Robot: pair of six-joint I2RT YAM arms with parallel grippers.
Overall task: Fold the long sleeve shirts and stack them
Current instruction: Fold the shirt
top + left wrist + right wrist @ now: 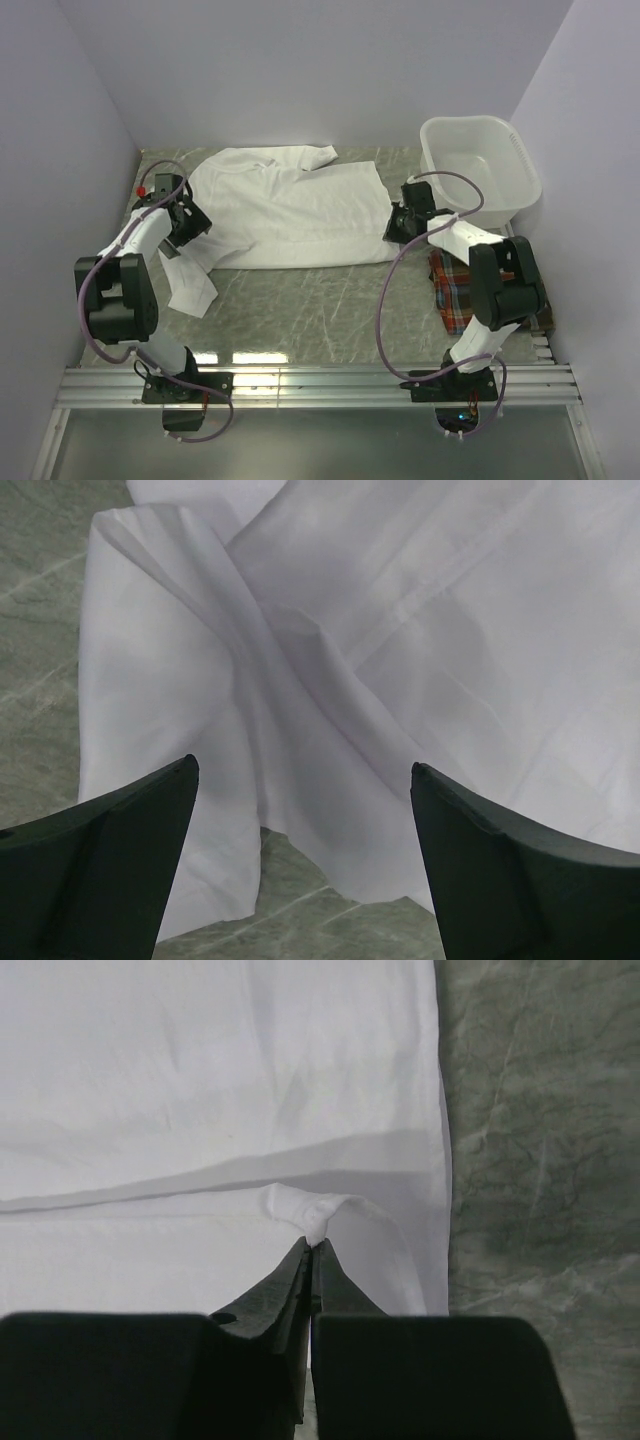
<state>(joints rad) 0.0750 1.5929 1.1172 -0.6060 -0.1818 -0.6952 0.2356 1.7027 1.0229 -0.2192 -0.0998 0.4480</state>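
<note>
The left gripper moves back toward the metal bar next and lowers over the near end of the trailing sleeve [190, 302], because it sticks out past the white shirt's body.
The white shirt [285, 210] lies spread across the back of the table, one sleeve [190, 290] trailing down at the left. My left gripper [183, 238] is open and empty at the shirt's left edge; its fingers [120, 860] straddle rumpled white cloth [300, 680]. My right gripper [393, 228] is shut on a pinch of the white shirt's right edge [318, 1218] and lifts a small peak of cloth. The plaid shirt [455, 290] lies folded at the right, partly hidden under my right arm.
A white plastic basin [480, 165] stands at the back right. White walls close in the left, back and right. A metal rail [320, 385] runs along the near edge. Green marbled table surface [310, 310] shows in front of the shirt.
</note>
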